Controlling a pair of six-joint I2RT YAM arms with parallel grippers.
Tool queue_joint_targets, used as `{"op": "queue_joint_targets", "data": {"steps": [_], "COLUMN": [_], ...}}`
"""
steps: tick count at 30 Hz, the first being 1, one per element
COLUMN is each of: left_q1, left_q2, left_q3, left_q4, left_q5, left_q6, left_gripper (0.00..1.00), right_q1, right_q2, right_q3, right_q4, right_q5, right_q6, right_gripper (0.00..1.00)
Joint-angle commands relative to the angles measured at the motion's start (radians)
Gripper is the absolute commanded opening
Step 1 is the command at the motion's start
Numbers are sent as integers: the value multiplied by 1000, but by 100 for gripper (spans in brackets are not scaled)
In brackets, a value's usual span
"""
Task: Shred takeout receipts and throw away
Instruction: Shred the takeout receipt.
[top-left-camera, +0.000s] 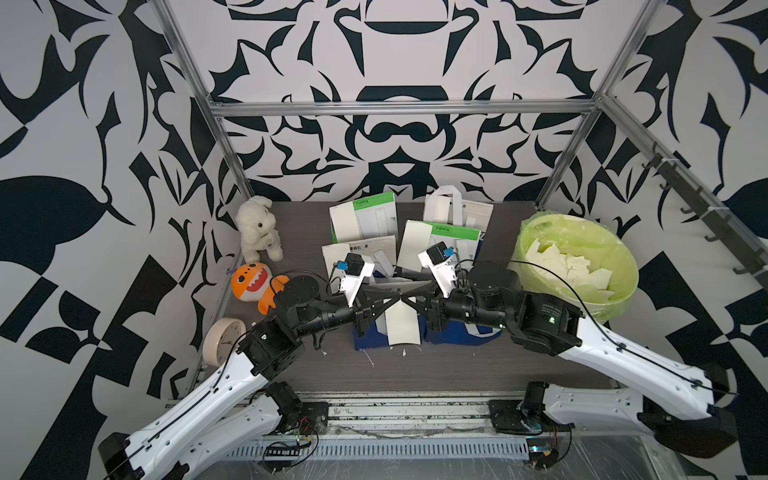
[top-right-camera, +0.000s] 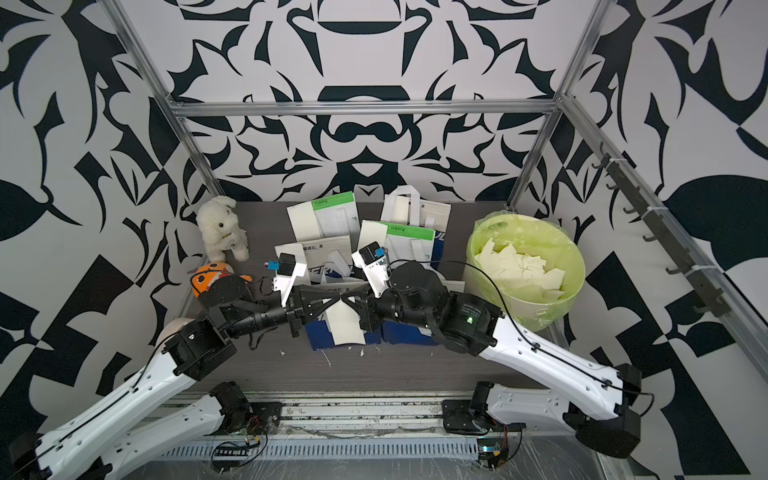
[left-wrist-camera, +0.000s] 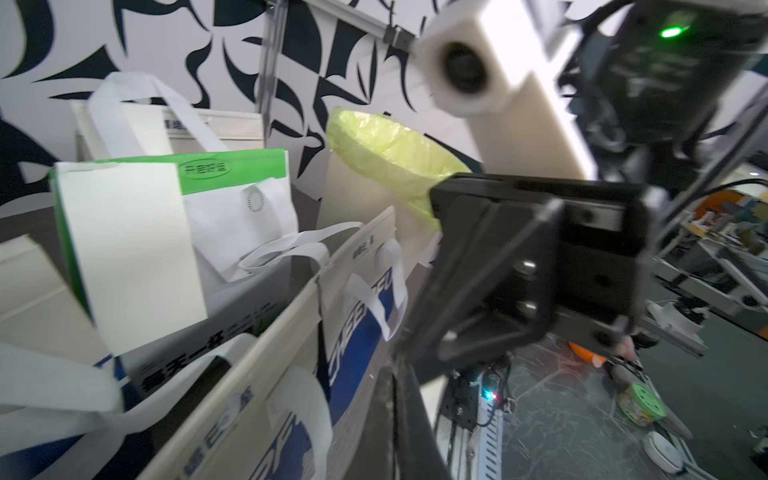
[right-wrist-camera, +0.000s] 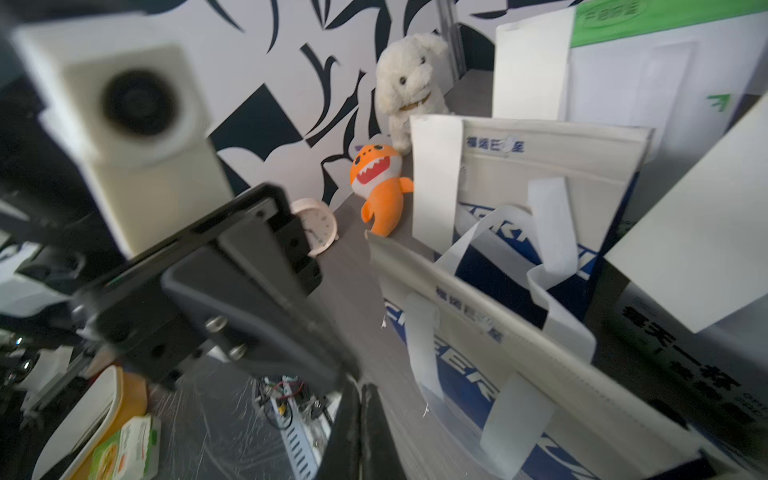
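Torn pieces already fill the green-lined bin, so my right gripper will next leave my left gripper and release the receipt piece over the bin's opening.
My left gripper and right gripper meet tip to tip over the table's middle, both shut on the top edge of one takeout receipt. This cream slip hangs down from them in front of a blue-and-white bag; both top views show it. In the wrist views each pair of dark fingers is pressed together, and the pinched edge is hidden. More slips lie on the bags behind. Torn pieces fill the green-lined bin at the right.
Several takeout bags stand and lie across the back middle. A white plush dog, an orange shark toy and a round clock sit along the left edge. Small paper scraps dot the front of the table.
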Motion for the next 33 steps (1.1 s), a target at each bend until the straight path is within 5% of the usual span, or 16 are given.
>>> {"op": "queue_joint_targets", "data": {"steps": [1,10,22,33], "left_q1": [-17,-19,-18,-18], "left_q2": [-62,-69,-176,-259], "left_q3": [0,-11,-1,84], "left_q4": [116,142,142,-66], "left_q5": [66,68,-51,-127], "left_q6": [20,17,11,86], "left_gripper": [0,0,0,0], "right_q1": [-77,-136,-218,-461], "right_q2": [13,21,36,22], "right_q3": [-3,-19,32,348], "right_q4": [-13,-1,-157,-442], "right_q5": [62,-16,66,152], "right_q6": [71,80,-35,-235], "right_gripper": [0,0,0,0]}}
